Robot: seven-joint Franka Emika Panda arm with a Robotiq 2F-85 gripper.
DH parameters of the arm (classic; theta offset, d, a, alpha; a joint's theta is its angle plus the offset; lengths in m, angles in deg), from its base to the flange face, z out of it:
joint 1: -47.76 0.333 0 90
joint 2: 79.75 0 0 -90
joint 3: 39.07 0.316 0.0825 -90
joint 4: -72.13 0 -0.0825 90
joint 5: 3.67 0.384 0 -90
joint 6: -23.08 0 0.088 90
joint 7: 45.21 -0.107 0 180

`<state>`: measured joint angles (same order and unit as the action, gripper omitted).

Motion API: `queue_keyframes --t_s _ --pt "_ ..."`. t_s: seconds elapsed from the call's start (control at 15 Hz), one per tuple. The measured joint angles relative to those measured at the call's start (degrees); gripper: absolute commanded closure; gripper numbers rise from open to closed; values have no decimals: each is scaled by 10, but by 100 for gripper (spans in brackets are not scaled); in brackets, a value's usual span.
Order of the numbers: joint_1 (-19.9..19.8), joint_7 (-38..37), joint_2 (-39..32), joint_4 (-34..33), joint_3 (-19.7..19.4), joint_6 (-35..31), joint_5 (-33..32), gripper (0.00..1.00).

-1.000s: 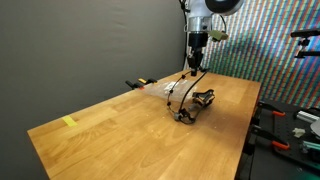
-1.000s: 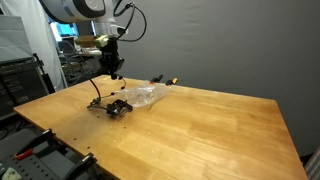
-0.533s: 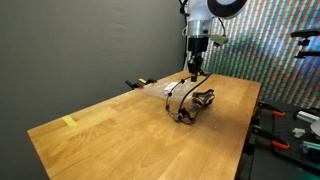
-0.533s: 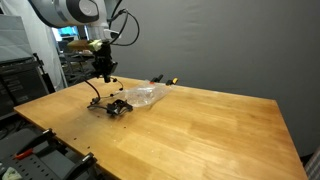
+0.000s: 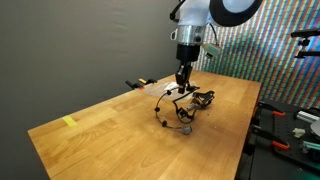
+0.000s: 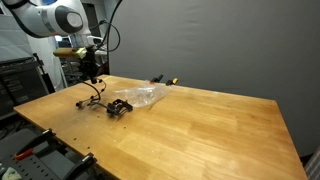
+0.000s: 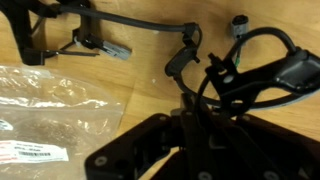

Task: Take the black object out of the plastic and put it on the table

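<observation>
The loops of the black cable bundle touch the table beside the plastic bag [image 6: 146, 95], so next I need to move my gripper outward toward the far edge of the table and let go of the bundle.
My gripper [image 5: 182, 80] is shut on a black cable bundle [image 5: 171, 108] and holds it up, so its loops hang down and touch the wooden table [image 5: 110, 135]. In an exterior view the gripper [image 6: 91, 74] is off to the side of the clear plastic bag [image 6: 146, 95], with the cable [image 6: 89, 100] trailing below it. Another black piece [image 6: 118, 107] lies at the mouth of the bag. In the wrist view the shut fingers [image 7: 190, 125] pinch the cable [image 7: 250, 75]. The plastic bag [image 7: 50, 115] lies flat on the left.
A small yellow and black tool [image 5: 137, 84] lies at the table's far edge behind the bag; it also shows in an exterior view [image 6: 160, 79]. A yellow tape strip [image 5: 69, 122] is near one corner. Equipment racks [image 6: 20, 85] stand beside the table.
The gripper has moved sideways away from the plastic bag and lowered, dragging the black cable bundle with it. The bag and the other black piece stayed put.
</observation>
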<state>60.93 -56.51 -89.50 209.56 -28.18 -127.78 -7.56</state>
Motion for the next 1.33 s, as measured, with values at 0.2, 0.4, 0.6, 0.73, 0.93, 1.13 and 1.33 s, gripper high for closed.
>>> queue_keyframes --t_s 0.2,0.4,0.6,0.73,0.93,1.13,1.33 --pt "20 -51 -37 -10 -12 -82 -55 99" --pt "53 -107 -75 -28 -61 -161 -148 68" --pt "87 -136 -102 -52 -118 -198 -231 46" --pt "103 -144 -112 -66 -146 -207 -262 31" --pt "117 -145 -114 -78 -174 -207 -287 9" --pt "130 -150 -109 -89 -197 -207 -302 0" --pt "146 -169 -96 -103 -230 -207 -324 0"
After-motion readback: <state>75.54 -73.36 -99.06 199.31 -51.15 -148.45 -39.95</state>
